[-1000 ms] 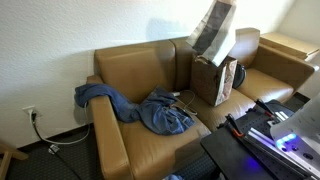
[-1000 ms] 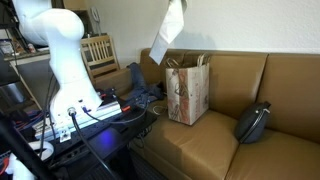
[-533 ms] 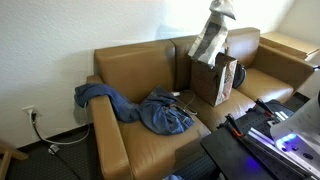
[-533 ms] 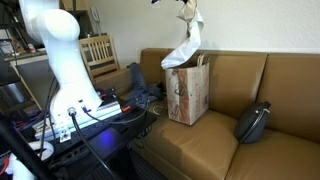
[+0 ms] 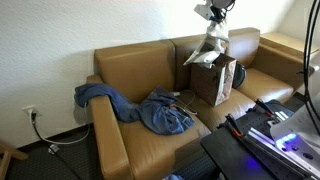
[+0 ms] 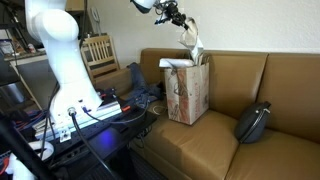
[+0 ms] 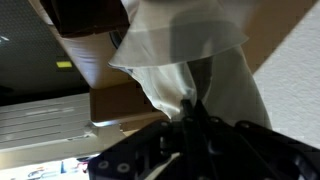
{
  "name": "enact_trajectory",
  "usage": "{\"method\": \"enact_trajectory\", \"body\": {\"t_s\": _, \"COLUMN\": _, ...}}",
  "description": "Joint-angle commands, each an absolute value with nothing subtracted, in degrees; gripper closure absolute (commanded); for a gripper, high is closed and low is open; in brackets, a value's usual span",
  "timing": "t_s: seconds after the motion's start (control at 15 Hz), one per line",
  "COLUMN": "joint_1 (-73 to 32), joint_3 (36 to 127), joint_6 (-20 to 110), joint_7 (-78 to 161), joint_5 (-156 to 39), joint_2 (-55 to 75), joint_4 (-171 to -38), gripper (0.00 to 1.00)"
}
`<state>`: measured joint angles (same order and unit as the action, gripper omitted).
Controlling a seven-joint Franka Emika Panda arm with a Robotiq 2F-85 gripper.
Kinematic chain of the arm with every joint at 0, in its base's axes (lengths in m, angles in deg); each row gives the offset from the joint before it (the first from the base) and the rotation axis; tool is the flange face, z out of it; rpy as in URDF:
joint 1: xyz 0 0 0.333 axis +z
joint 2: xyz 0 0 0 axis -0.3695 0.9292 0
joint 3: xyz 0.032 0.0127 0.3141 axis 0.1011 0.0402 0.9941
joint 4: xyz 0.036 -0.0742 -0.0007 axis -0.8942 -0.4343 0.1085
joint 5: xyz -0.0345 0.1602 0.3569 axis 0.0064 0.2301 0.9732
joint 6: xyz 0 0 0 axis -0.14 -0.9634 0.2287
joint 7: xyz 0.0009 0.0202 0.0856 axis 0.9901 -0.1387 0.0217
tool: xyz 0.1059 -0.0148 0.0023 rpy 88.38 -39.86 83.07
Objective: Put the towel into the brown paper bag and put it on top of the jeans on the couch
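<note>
The rest of the towel still has to go into the bag. My gripper needs to go down to the bag's opening first and then open.
My gripper [image 5: 209, 13] hangs above the brown paper bag [image 5: 214, 80] and is shut on the pale towel [image 5: 209, 45]. The towel's lower end drapes over the open bag mouth. An exterior view shows the same: the gripper [image 6: 178, 17], the towel [image 6: 192, 45] and the bag [image 6: 187, 92] standing upright on the couch seat. In the wrist view the jaws [image 7: 190, 108] pinch the towel [image 7: 185, 55] with the bag opening behind it. The blue jeans [image 5: 150, 108] lie crumpled on the couch seat and armrest beside the bag.
The brown leather couch [image 5: 135, 70] fills the scene. A dark helmet-like object [image 6: 252, 121] lies on the couch seat [image 6: 200, 145]. A wooden chair [image 6: 98, 52] and a cluttered table with cables [image 6: 90, 115] stand near the robot base. A wooden side table [image 5: 288, 45] stands beyond the couch.
The gripper has carried the towel down and over the bag. The towel hung free and high above the bag earlier; its lower end now rests on the bag mouth.
</note>
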<state>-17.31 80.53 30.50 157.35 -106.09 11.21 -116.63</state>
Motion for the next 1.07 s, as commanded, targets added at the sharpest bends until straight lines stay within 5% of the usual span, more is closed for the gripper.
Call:
{"method": "enact_trajectory", "body": {"t_s": 0.0, "joint_1": -19.5, "joint_3": 80.3, "joint_6": 26.7, "joint_7": 155.7, "joint_5": -102.3, "joint_2": 17.1, "joint_4": -115.4, "gripper": 0.99}}
{"method": "enact_trajectory", "body": {"t_s": 1.0, "joint_1": -18.6, "joint_3": 80.3, "joint_6": 20.3, "joint_7": 124.2, "joint_5": -85.1, "joint_2": 41.8, "joint_4": -103.0, "gripper": 0.99}}
